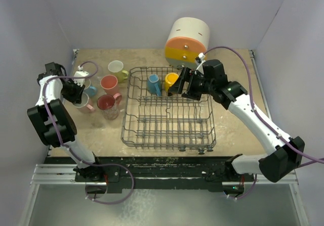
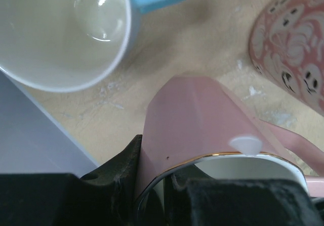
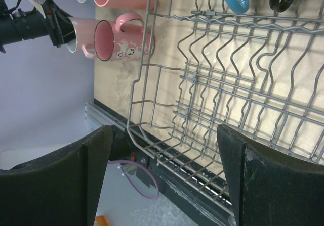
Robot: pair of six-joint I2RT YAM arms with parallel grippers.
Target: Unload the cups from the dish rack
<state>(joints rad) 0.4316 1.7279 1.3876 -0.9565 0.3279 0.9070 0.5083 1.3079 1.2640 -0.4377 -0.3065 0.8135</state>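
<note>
Next, the left gripper lowers and shifts toward the pink patterned cup and sets the pale pink cup beside it, where the surface of the tabletop is empty.
The grey wire dish rack [image 1: 132, 127] stands mid-table and shows in the right wrist view [image 3: 228, 84]. A blue cup [image 1: 154, 83] and a yellow cup [image 1: 171, 79] stand in its far end. My right gripper [image 1: 180, 88] is open and empty just right of the yellow cup; in its own view [image 3: 164, 135] the jaws are wide apart above the rack. My left gripper [image 1: 77, 91] is shut on the rim of a pale pink cup [image 2: 192, 115] at the table's far left, one finger inside and one outside. That cup [image 1: 86, 104] is low over the table.
Left of the rack stand a lime-yellow cup [image 1: 117, 69], a pink cup [image 1: 109, 83], a pink patterned cup [image 1: 106, 103], a blue cup [image 1: 91, 89] and a clear glass [image 1: 111, 114]. A big cream-orange cylinder [image 1: 187, 41] stands behind the rack. Walls close in left and right.
</note>
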